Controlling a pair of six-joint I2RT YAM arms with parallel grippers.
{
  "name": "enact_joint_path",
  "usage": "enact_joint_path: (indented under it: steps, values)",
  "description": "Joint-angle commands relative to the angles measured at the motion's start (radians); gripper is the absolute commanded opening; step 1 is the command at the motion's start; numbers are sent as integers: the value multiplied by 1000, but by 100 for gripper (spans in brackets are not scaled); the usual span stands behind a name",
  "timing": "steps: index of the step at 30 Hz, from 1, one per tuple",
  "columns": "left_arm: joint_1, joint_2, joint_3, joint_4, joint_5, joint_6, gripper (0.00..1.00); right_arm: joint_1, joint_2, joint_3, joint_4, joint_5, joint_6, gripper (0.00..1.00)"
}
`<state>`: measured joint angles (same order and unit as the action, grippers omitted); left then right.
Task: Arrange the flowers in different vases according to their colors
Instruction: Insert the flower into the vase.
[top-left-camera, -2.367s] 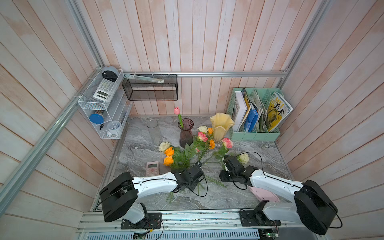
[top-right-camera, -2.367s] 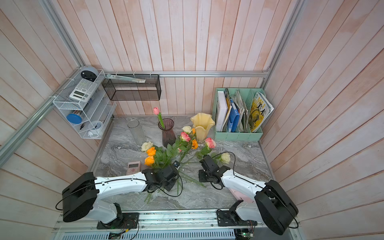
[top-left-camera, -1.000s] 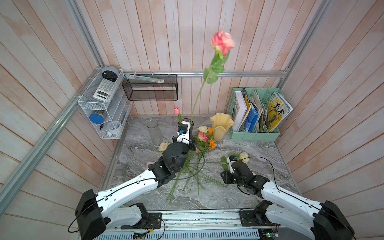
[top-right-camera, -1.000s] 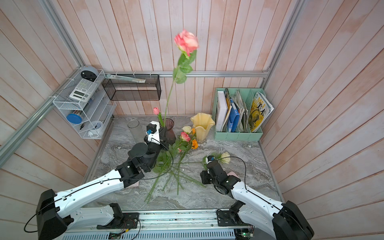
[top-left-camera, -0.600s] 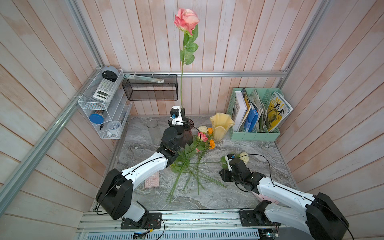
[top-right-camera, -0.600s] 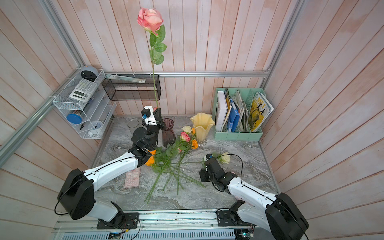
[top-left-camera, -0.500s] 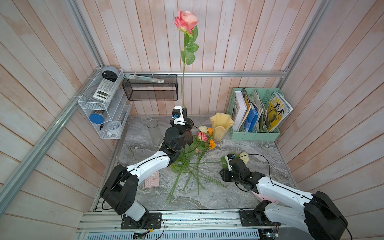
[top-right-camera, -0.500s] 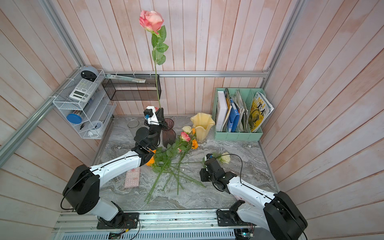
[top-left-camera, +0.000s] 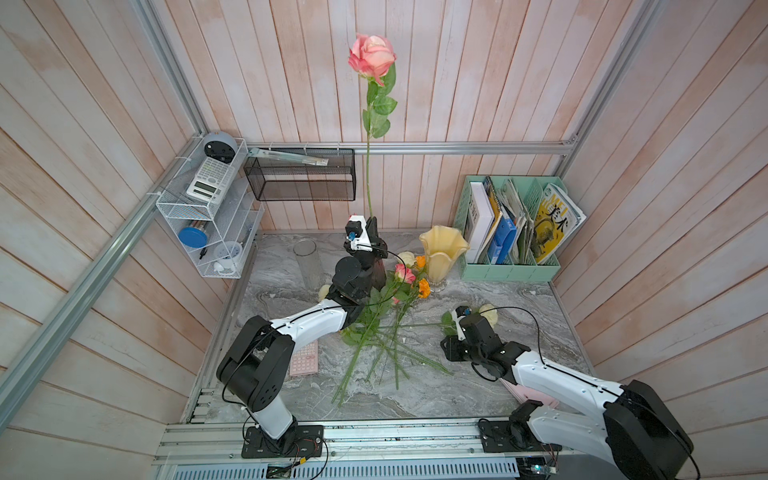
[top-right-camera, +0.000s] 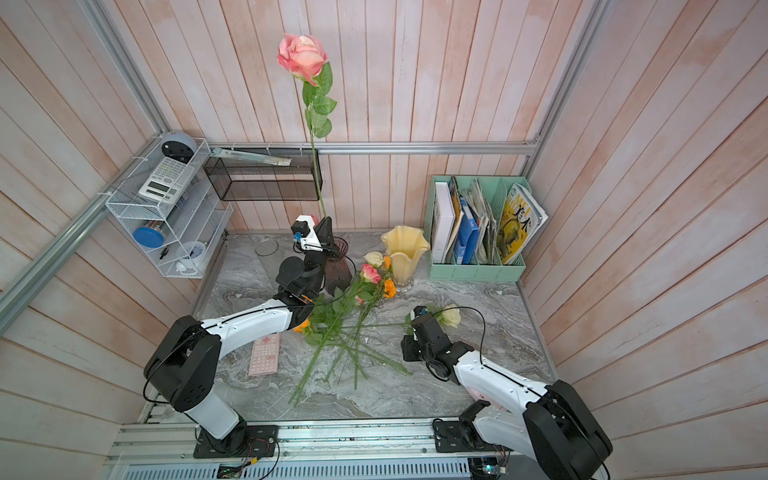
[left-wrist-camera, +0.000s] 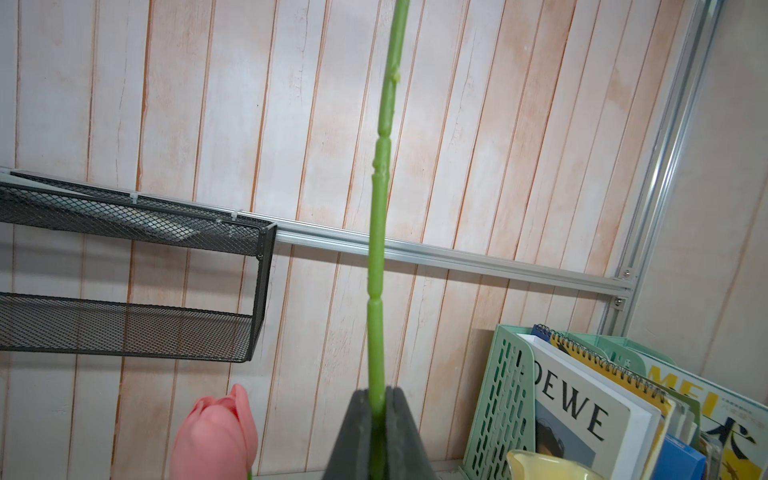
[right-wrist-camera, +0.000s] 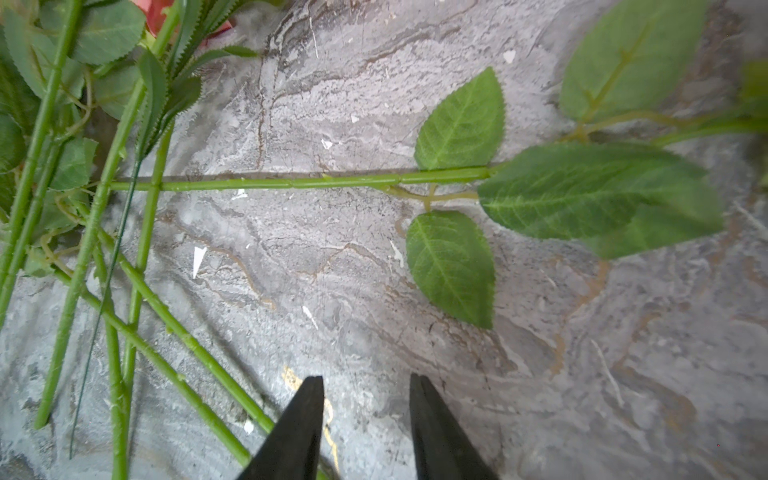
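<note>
The left gripper moves down toward the dark purple vase's opening (top-right-camera: 340, 244) next and releases the rose's stem, since the pink rose (top-right-camera: 301, 58) matches the pink tulip standing beside the gripper's fingers.
My left gripper (top-left-camera: 371, 221) (top-right-camera: 325, 223) (left-wrist-camera: 377, 401) is shut on the lower stem (left-wrist-camera: 378, 249) of a tall pink rose (top-left-camera: 371, 54) (top-right-camera: 301, 58), held upright close above the dark purple vase (top-right-camera: 338, 266). A pink tulip (left-wrist-camera: 216, 436) stands beside the jaws. The clear glass vase (top-left-camera: 307, 262) and the pale yellow vase (top-left-camera: 442, 253) (top-right-camera: 405, 253) stand at the back. More flowers (top-left-camera: 386, 316) (top-right-camera: 345, 316) lie piled mid-table. My right gripper (top-left-camera: 453, 347) (right-wrist-camera: 365, 382) hangs open and holds nothing, just short of a cream rose's (top-left-camera: 488, 313) stem (right-wrist-camera: 291, 181).
A mint-green file holder (top-left-camera: 511, 232) with books stands back right. On the back wall hangs a black mesh basket (top-left-camera: 299, 178), and a white wire shelf (top-left-camera: 208, 216) is on the left wall. A pink calculator (top-left-camera: 304, 357) lies under the left arm.
The left arm lifted the pink rose out of the pile and swung it upright over to the purple vase; it has barely shifted in the last half second. The right gripper stayed put, open.
</note>
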<state>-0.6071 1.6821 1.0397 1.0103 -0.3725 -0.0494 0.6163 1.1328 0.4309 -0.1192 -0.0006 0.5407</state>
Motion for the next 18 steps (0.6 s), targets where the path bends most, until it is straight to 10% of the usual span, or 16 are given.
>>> enact_joint_path:
  steps: [1,18]
  values:
    - [8,31,6,19,-9,-6,0,-8,-26,-2,7,-10,-15,41]
    - [37,115,-7,63,-38,-12,0,-23,-80,-37,11,-19,-14,41]
